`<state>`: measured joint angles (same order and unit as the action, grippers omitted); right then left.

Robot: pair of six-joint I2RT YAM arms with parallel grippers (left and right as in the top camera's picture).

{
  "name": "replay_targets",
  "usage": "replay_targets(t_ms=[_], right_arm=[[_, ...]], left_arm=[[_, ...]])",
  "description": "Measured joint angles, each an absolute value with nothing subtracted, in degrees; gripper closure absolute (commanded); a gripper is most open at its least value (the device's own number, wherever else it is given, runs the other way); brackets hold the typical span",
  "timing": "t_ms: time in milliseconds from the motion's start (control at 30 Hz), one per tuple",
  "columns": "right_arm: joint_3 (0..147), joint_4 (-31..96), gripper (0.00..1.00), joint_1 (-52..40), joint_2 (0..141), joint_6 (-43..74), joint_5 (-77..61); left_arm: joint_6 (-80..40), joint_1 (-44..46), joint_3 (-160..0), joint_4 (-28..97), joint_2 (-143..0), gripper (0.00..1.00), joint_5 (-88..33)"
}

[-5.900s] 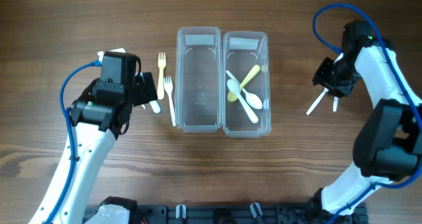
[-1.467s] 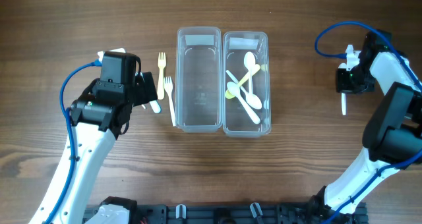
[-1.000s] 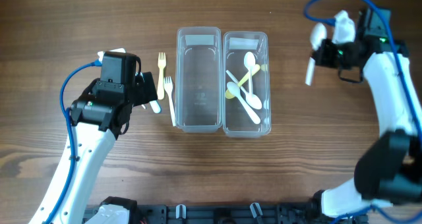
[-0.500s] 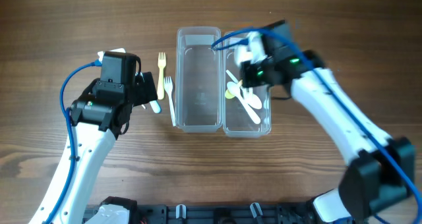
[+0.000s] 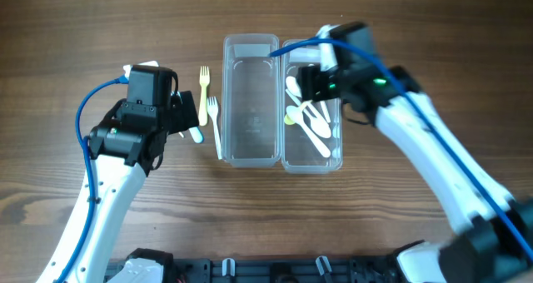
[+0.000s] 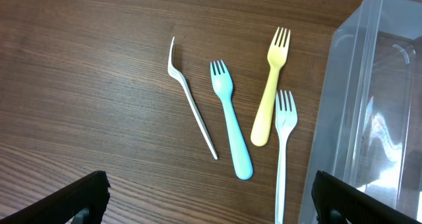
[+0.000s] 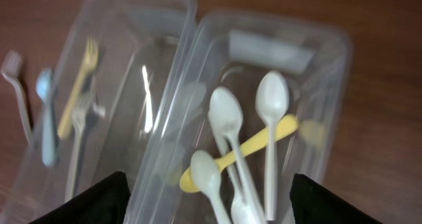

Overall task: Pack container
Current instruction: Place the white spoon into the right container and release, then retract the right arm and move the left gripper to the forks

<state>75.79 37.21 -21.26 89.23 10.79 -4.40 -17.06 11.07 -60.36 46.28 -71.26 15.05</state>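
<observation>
The thin white fork's handle (image 6: 197, 114) is at a slant to my left gripper's fingers, so I need to turn my left gripper next and lower it to that handle, away from the containers.
Two clear containers stand side by side. The left container (image 5: 250, 160) is empty. The right container (image 5: 311, 165) holds several white spoons (image 5: 315, 129) and a yellow spoon (image 7: 264, 140). My right gripper (image 5: 311, 86) hovers over the far half of that container, open and empty (image 7: 208, 201). A yellow fork (image 5: 202, 96), a white fork (image 5: 215, 125) and a blue fork (image 6: 231, 128) lie left of the containers, beside a thin white fork (image 6: 191, 109). My left gripper (image 5: 185, 113) is open just left of them (image 6: 211, 197).
In the left wrist view the left container's wall (image 6: 362, 112) stands right beside the white fork (image 6: 283, 151). Bare wood table lies around the containers. Both arm bases stand at the front edge.
My right arm swung from the table's far right to above the right container, carrying a white spoon. The spoon now lies in the container and the gripper is open. The left arm has not moved.
</observation>
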Motion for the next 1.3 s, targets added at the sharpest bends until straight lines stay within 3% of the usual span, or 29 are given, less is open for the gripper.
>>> replay_targets(t_ms=[267, 533, 733, 1033, 1300], right_arm=[[77.7, 42.5, 0.00, -2.7, 75.8, 15.4, -3.6], [76.5, 49.9, 0.00, 12.1, 76.2, 18.0, -4.5], [74.2, 50.7, 0.00, 12.8, 79.5, 18.8, -5.8], [73.5, 51.4, 0.00, 12.8, 83.4, 19.5, -9.0], [73.5, 53.1, 0.00, 12.8, 83.7, 19.5, -9.5]], left_arm=[[-17.1, 11.1, -60.4, 46.5, -71.3, 0.00, 11.2], [-20.7, 11.0, -60.4, 43.9, -72.2, 0.00, 4.8], [-30.4, 6.1, -60.4, 42.6, -78.8, 0.04, 6.0], [-35.2, -4.4, -63.7, 41.1, -94.2, 0.21, 0.6], [-34.8, -7.4, -65.8, 38.9, -104.9, 0.20, -4.8]])
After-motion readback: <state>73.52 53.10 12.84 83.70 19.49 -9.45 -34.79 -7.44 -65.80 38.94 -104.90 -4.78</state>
